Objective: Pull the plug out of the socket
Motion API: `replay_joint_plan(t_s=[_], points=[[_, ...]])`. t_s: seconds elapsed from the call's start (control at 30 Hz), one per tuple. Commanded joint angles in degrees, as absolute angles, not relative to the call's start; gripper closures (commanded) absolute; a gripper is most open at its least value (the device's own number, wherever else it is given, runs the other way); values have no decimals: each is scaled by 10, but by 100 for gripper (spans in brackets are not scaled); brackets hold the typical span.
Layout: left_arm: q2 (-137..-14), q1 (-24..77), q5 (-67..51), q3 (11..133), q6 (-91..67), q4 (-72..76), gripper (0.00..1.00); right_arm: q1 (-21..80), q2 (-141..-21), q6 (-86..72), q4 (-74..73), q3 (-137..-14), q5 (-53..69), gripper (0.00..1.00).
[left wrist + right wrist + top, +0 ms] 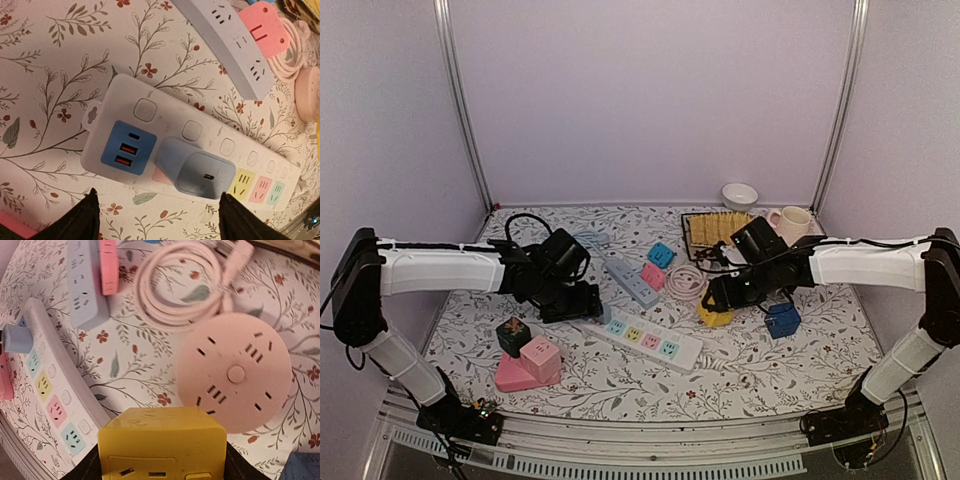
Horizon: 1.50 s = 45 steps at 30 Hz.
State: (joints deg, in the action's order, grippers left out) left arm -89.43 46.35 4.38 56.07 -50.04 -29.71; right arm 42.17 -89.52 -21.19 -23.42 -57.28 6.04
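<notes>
I should move my right gripper back and down to release the yellow adapter. The clear tabletop (737, 339) beside the blue cube is below that gripper toward my base.
A pale blue charger plug (197, 172) sits in the white power strip (210, 125), beside the strip's blue USB panel (127, 148). My left gripper (157, 222) hangs open just above it, with its dark fingertips (80, 220) on either side of the plug and not touching it. In the top view the left gripper (582, 300) is over the left end of the strip (655, 342). My right gripper (162, 462) is shut on a yellow cube adapter (162, 440) beside the round pink socket (235, 372). It also shows in the top view (720, 298).
A grey-blue strip (632, 282) with a pink adapter (653, 276) lies behind the white one, next to a coiled pink cord (685, 280). A blue cube (782, 320), pink blocks (528, 365), a dark cube (513, 335), a mug (792, 224), a bowl (739, 195) and a wire basket (718, 228) stand around.
</notes>
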Motion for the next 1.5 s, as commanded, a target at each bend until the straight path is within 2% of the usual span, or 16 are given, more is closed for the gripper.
replay_joint_plan(t_s=[0.0,0.13,0.27,0.4,0.57,0.7,0.8,1.0,1.2,1.3,1.47], points=[[-879,452,41,587,-459,-299,18,414,-855,-285,-182,-504,80,65],[-869,438,31,592,-441,-288,18,409,-834,-331,-149,-438,88,63],[-860,426,21,587,-431,-280,18,401,-806,-378,-116,-384,100,54],[-855,421,13,584,-421,-280,17,397,-788,-401,-111,-359,104,38],[-854,420,1,579,-411,-278,15,391,-763,-427,-112,-327,111,12],[-855,423,-2,578,-403,-278,13,385,-739,-446,-130,-310,104,3],[-858,428,3,580,-391,-278,11,385,-720,-446,-164,-321,82,0],[-899,452,20,610,-343,-285,10,386,-706,-402,-249,-402,22,1],[-951,463,32,633,-312,-297,15,421,-744,-364,-241,-466,49,2],[-969,463,41,646,-297,-304,20,459,-794,-357,-224,-501,60,10],[-991,468,40,666,-280,-319,28,498,-885,-358,-157,-555,132,35]])
